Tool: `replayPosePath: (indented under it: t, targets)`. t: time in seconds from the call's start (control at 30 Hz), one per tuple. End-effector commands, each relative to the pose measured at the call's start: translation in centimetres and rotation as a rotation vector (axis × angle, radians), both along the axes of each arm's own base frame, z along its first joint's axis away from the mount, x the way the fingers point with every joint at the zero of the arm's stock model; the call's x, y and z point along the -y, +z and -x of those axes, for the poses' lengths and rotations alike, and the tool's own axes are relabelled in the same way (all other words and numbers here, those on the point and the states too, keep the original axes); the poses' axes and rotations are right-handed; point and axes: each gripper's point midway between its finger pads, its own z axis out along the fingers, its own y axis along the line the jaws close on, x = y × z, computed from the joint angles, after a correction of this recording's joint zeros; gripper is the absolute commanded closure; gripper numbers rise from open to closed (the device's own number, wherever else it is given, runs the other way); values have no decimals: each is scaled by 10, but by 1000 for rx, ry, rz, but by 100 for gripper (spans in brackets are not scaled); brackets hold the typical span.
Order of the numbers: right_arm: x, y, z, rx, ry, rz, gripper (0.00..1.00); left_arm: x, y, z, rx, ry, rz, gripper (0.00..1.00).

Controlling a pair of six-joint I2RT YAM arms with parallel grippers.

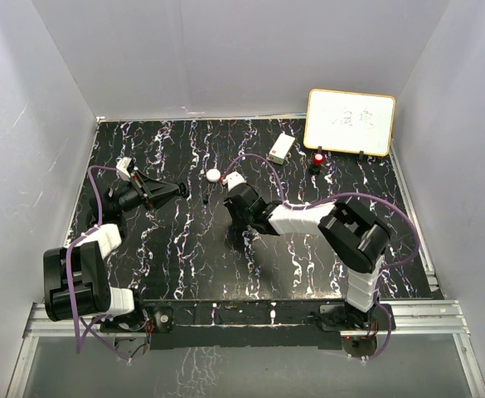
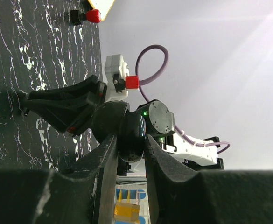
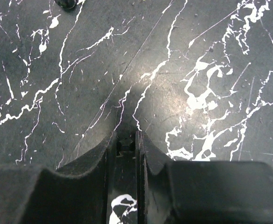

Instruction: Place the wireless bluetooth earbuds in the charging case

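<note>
My right gripper rises next, then goes down and releases the earbud on the bare veined tabletop below it, toward the right in the wrist view.
My right gripper (image 3: 126, 140) points down at the black marbled table (image 3: 197, 56). It is shut on a tiny black earbud (image 3: 126, 145) at its fingertips. In the top view the right gripper (image 1: 241, 217) is at mid-table. My left gripper (image 2: 129, 144) is turned on its side and shut on a black round charging case (image 2: 127, 133). In the top view the left gripper (image 1: 178, 191) is left of centre. A second small black piece (image 1: 203, 199) lies just right of its tips. A white round puck (image 1: 215, 175) lies behind it. I see no white earbuds.
A white rectangular box (image 1: 280, 148), a red-topped black object (image 1: 317, 158) and a small whiteboard (image 1: 350, 122) stand at the back right. A dark object (image 3: 66, 3) shows at the top edge of the right wrist view. Grey walls enclose the table.
</note>
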Motion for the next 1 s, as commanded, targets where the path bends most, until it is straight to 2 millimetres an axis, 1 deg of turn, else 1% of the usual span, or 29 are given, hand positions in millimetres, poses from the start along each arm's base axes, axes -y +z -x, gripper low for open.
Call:
replayPosePath:
  t: [0.0, 0.03, 0.07, 0.17, 0.27, 0.33, 0.43, 0.5, 0.53, 0.6, 0.67, 0.73, 0.87, 0.97]
  targets:
    - [-8, 60, -14, 143, -2, -110, 91, 1, 9, -2, 38, -8, -8, 100]
    - [-8, 65, -16, 162, -2, -117, 91, 1, 8, -2, 35, -7, -6, 100]
    - [-8, 83, -18, 199, -3, -143, 92, 1, 8, -2, 36, -7, -6, 100]
    - [-7, 110, -21, 278, 7, -179, 92, 4, 9, -1, 34, -9, -4, 100]
    - [-4, 135, -23, 369, 20, -211, 94, 15, 8, 0, 31, -29, -4, 100]
    - [-1, 151, -26, 441, 27, -227, 95, 26, 8, 2, 31, -53, -5, 100]
    - [3, 164, -31, 507, 21, -212, 95, 33, 9, 1, 33, -66, -3, 100]
    - [1, 171, -34, 541, 45, -197, 95, 35, 12, 1, 42, -68, 1, 100]
    - [0, 174, -32, 564, 68, -200, 95, 37, 14, 2, 44, -73, 3, 100]
    - [2, 181, -30, 620, 88, -218, 96, 39, 9, 0, 24, -82, 9, 100]
    - [2, 194, -26, 700, 117, -246, 100, 41, 10, 0, 22, -89, 13, 100]
    - [4, 204, -22, 773, 142, -266, 100, 43, 10, 0, 19, -96, 14, 100]
    - [5, 214, -20, 845, 168, -271, 100, 46, 14, 0, 27, -109, 13, 100]
    - [5, 225, -13, 929, 212, -283, 100, 48, 16, 1, 29, -116, 13, 100]
